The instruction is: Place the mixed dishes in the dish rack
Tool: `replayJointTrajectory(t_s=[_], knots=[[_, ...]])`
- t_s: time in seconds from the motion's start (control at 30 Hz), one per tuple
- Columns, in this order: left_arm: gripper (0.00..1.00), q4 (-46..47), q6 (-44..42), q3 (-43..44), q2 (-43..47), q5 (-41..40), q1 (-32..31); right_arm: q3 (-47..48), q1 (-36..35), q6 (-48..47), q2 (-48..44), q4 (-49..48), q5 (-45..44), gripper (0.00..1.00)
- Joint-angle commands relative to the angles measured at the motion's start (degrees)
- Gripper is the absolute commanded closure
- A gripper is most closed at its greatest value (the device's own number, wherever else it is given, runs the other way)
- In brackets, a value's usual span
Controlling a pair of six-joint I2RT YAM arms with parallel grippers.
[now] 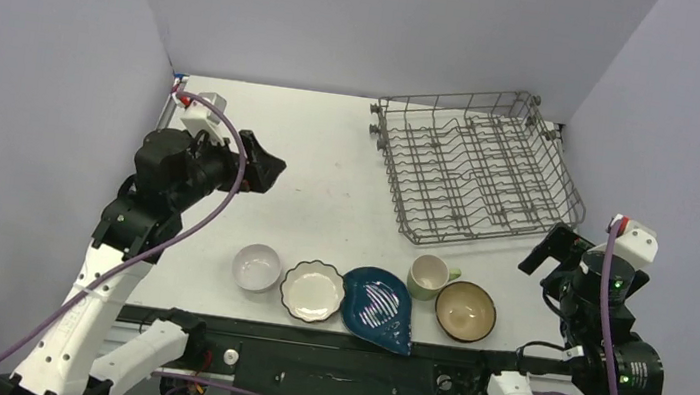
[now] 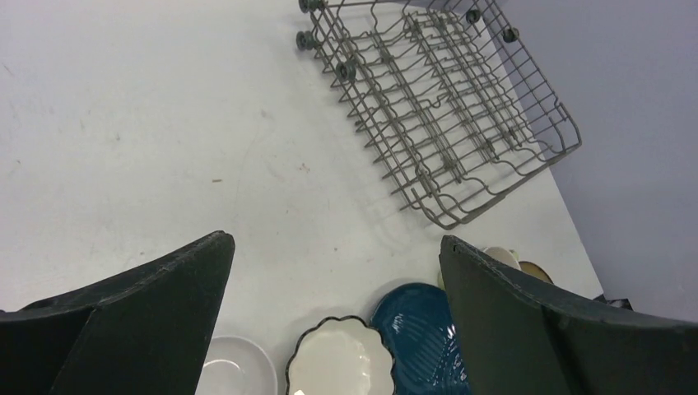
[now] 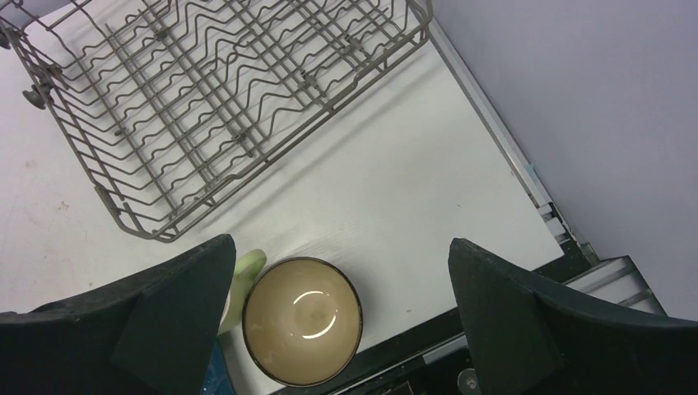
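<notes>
My left gripper is open, and it should move down and back onto the rim of the small white bowl (image 1: 257, 267) beside the plate, because the bowl is below and back from it.
Five dishes stand in a row along the near table edge: small white bowl (image 1: 257, 267), white scalloped plate (image 1: 312, 291), dark blue leaf dish (image 1: 378, 307), pale green mug (image 1: 429, 276), brown bowl (image 1: 465, 310). The empty grey wire dish rack (image 1: 476, 163) sits at the far right. My left gripper (image 1: 264, 169) is open and empty, raised over the left middle of the table; its wrist view shows the plate (image 2: 342, 362) and leaf dish (image 2: 416, 333) below. My right gripper (image 1: 546, 252) is open and empty, above the brown bowl (image 3: 302, 321) and mug (image 3: 247, 271).
Grey walls close in the table on the left, back and right. The rack (image 3: 222, 99) lies at an angle near the right wall. The table's black front rail (image 1: 348, 343) runs just below the dishes.
</notes>
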State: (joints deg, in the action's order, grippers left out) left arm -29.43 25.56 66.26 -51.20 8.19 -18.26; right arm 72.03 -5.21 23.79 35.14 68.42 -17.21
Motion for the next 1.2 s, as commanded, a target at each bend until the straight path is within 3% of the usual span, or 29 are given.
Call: replayJointTrajectory(t_s=[0.0,0.3,0.4,0.63,0.83,1.0,1.17], knots=[[0.04,-2.5,0.2,-2.2,4.5,2.9,0.3,2.0,0.2,-0.2,-0.6,1.9,-2.1,0.0],[0.04,-2.2,3.9,-6.3,3.5,8.8,-0.3,1.6,0.1,-0.1,-1.7,0.6,1.4,0.0],[0.04,-0.6,4.9,-7.4,2.3,8.2,-3.5,2.4,0.1,-0.1,-2.0,1.1,0.4,0.0],[0.04,0.7,6.4,-8.6,-3.6,-10.7,-21.5,2.6,0.2,-0.6,-3.8,1.0,0.2,0.0],[0.04,-6.2,8.8,-7.2,-9.6,-30.8,-34.6,1.5,0.2,-0.5,-4.4,0.0,1.8,0.0],[0.04,-18.1,19.9,-6.9,-12.8,-47.0,-35.8,0.8,0.1,-0.8,-4.3,-0.9,2.7,0.0],[0.04,-23.0,27.3,-9.9,-11.9,-52.9,-35.2,-0.8,0.1,-0.8,-4.0,-2.1,4.3,0.0]])
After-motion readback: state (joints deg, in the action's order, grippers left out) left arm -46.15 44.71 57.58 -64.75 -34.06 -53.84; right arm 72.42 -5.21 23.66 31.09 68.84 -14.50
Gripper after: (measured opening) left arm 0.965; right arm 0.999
